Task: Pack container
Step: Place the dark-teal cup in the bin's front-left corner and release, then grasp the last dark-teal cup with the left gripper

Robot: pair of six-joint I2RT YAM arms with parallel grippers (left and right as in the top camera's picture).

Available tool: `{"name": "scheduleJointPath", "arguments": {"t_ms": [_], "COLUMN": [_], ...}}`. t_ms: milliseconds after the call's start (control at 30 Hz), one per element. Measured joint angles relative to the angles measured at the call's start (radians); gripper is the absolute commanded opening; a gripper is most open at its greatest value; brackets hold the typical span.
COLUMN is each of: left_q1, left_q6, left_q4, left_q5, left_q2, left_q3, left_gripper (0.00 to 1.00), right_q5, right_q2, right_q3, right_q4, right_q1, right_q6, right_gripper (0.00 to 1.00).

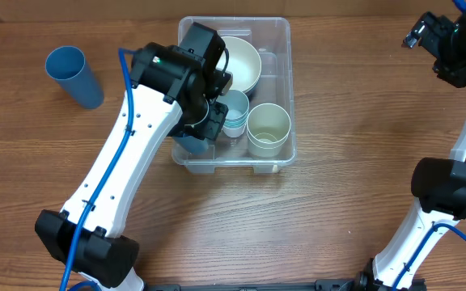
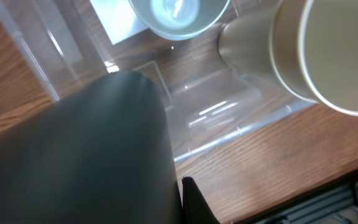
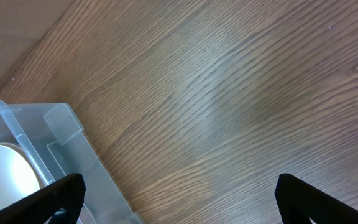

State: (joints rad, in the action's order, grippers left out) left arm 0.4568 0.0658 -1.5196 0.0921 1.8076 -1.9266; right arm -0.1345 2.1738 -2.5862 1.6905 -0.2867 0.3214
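The robot's left gripper will next lower the dark blue cup until it stands beside the light blue cup, in the container's near corner, which is still free.
The clear plastic container [image 1: 280, 48] sits mid-table. It holds a white bowl [image 1: 245, 61], a light blue cup [image 1: 235, 111] and a cream cup [image 1: 268, 128]. My left gripper [image 1: 196, 129] is inside the container's front left corner, shut on a dark blue cup [image 1: 189, 145]. In the left wrist view that cup [image 2: 86, 162] fills the lower left against my finger; the light blue cup [image 2: 176, 15], cream cup [image 2: 316, 50] and white label [image 2: 120, 22] show beyond. My right gripper [image 3: 179, 205] is open and empty, off to the container's right [image 3: 55, 137], above the table.
Another blue cup [image 1: 74, 75] stands upright on the table at the far left. The right arm's gripper [image 1: 431, 40] hangs near the back right corner. The white bowl [image 3: 5, 177] shows at the right wrist view's left edge.
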Motion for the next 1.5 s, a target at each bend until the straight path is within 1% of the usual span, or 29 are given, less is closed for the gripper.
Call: {"name": "scheduleJointPath", "arguments": {"t_ms": [100,400,433,467,500,533,567,667,767,867,1033,1067,1100,1133,1167,1233,1300,1333,1367,1500], "left_q1": [0.000,0.000,0.000,0.000,0.000,0.000,0.000,0.000,0.000,0.000,0.000,0.000,0.000,0.000,0.000,-0.013,-0.061,-0.125,-0.171,-0.433], "left_q6": [0.008,0.011,0.011,0.011,0.014,0.016,0.018,0.026,0.026,0.026,0.026,0.026,0.026,0.026,0.040,0.071,0.107,0.132,0.145,0.178], "left_q4": [0.055,0.191,0.207,0.220,0.231,0.234,0.239,0.266,0.289,0.279,0.229,0.213,0.194,0.168,0.139,0.110,0.099,0.104,0.112,0.247], "left_q5": [0.010,0.024,0.026,0.028,0.028,0.028,0.028,0.027,0.028,0.027,0.027,0.024,0.005,-0.033,-0.101,-0.211,-0.297,-0.333,-0.345,-0.367], "left_q2": [0.001,0.004,0.004,0.004,0.004,0.004,0.004,0.004,0.004,0.005,0.006,0.006,0.006,0.006,0.006,0.006,0.006,0.006,0.006,0.006], "left_q3": [0.083,0.249,0.272,0.288,0.303,0.309,0.311,0.312,0.312,0.291,0.053,0.008,-0.051,-0.104,-0.154,-0.213,-0.233,-0.235,-0.234,-0.234], "left_gripper": [0.04,0.04,0.11,0.21,0.40,0.50,0.54,0.58,0.58,0.57,0.61,0.63,0.74,0.80,0.83,0.84,0.84,0.85,0.84,0.87], "right_q5": [0.000,0.000,0.000,0.000,0.000,0.000,0.000,0.000,0.000,0.000,0.000,0.000,0.000,0.000,0.000,0.000,0.000,0.000,0.000,0.000], "right_q2": [0.000,0.000,0.000,0.000,0.000,0.000,0.000,0.000,0.000,0.000,0.000,0.000,0.000,0.000,0.000,0.000,0.000,0.000,0.000,0.000], "right_q3": [0.000,0.000,0.000,0.000,0.000,0.000,0.000,0.000,0.000,0.000,0.000,0.000,0.000,0.000,0.000,0.000,0.000,0.000,0.000,0.000], "right_q4": [0.000,0.000,0.000,0.000,0.000,0.000,0.000,0.000,0.000,0.000,0.000,0.000,0.000,0.000,0.000,0.000,0.000,0.000,0.000,0.000], "right_q1": [0.000,0.000,0.000,0.000,0.000,0.000,0.000,0.000,0.000,0.000,0.000,0.000,0.000,0.000,0.000,0.000,0.000,0.000,0.000,0.000], "right_q6": [0.000,0.000,0.000,0.000,0.000,-0.001,0.000,0.000,0.000,-0.001,-0.001,0.000,0.000,0.000,0.000,0.000,-0.001,0.000,0.000,0.000], "right_gripper": [1.00,1.00,1.00,1.00,1.00,1.00,1.00,1.00,1.00,1.00,1.00,1.00,1.00,1.00,1.00,1.00,1.00,1.00,1.00,1.00]}}
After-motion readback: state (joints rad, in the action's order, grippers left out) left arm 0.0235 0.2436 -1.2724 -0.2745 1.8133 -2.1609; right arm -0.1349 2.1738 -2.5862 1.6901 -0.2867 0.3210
